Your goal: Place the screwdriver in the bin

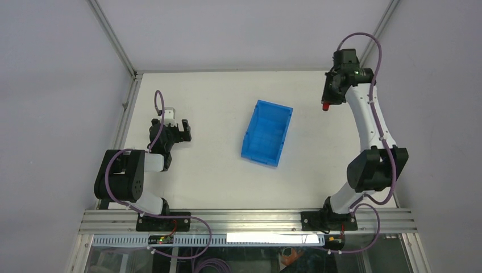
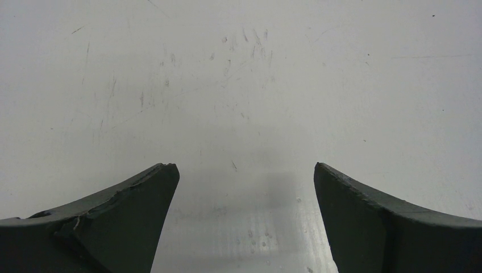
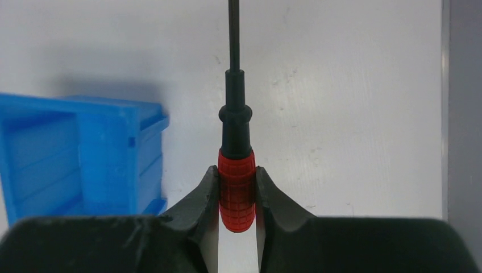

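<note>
I should next move my right gripper to the left in the top view and down inside the blue bin (image 3: 51,162) to let go of the screwdriver's handle, because the screwdriver (image 3: 236,187) hangs outside the bin.
The blue bin (image 1: 267,133) sits on the table's middle, its open top up; in the right wrist view it (image 3: 79,153) is at the left. My right gripper (image 3: 237,176) is shut on the red handle of the screwdriver (image 3: 236,187), whose dark shaft points away from the camera. From above, this gripper (image 1: 329,96) is raised at the far right, right of the bin, with the red handle end (image 1: 326,106) showing. My left gripper (image 1: 176,131) is open and empty at the left; its fingers (image 2: 136,210) frame bare table.
A metal frame rail (image 1: 250,219) runs along the near edge. Grey walls and a corner post (image 1: 113,40) close the back and sides. The table's right edge (image 3: 444,114) shows close to the right gripper.
</note>
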Available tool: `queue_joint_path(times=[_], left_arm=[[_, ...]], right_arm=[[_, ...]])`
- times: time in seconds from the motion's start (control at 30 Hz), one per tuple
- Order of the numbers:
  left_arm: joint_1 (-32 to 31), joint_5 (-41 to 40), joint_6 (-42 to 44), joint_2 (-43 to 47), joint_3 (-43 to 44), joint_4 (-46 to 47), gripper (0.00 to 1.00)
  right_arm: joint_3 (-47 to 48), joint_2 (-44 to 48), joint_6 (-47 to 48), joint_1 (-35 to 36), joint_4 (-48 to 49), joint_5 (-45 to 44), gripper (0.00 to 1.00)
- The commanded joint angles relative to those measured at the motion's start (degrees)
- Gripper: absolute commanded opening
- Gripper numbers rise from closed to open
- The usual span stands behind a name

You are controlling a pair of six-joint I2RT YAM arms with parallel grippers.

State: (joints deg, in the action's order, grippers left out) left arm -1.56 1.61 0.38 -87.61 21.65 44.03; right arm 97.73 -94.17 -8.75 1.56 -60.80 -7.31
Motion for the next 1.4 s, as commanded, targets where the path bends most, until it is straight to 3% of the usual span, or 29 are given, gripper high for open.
queue_joint_path(times=[0.0, 0.23, 0.53, 0.83, 1.03, 1.23, 1.37], left_arm=[[-0.6, 0.5, -1.1, 1.2, 0.2, 2.1, 0.99], [-0.6, 0.5, -1.1, 1.2, 0.2, 2.1, 0.99], [-0.6, 0.4, -1.1, 1.2, 0.2, 2.1, 0.99], [-0.6, 0.5, -1.1, 1.3, 0.2, 2.1, 0.99], [-0.6, 0.5, -1.1, 1.2, 0.2, 2.1, 0.99], [-0.6, 0.4, -1.1, 1.3, 0.2, 2.1, 0.99], [-0.6, 0.4, -1.1, 1.3, 0.2, 2.1, 0.99]], right_arm=[[3.0, 5.1, -2.0, 9.7, -2.4, 0.2, 0.13], [1.5, 9.2, -6.9, 26.2, 4.2, -4.2, 0.10], [-11.3, 6.9, -14.5, 37.3, 14.3, -13.4, 0.09], [-19.6, -3.2, -20.8, 40.6, 20.7, -14.3, 0.22], [-20.3, -11.7, -24.9, 41.0, 22.0, -14.5, 0.24], [-19.2, -14.1, -25.4, 41.1, 21.9, -13.8, 0.37], [-16.5, -10.9, -24.0, 41.1, 19.4, -16.7, 0.49]])
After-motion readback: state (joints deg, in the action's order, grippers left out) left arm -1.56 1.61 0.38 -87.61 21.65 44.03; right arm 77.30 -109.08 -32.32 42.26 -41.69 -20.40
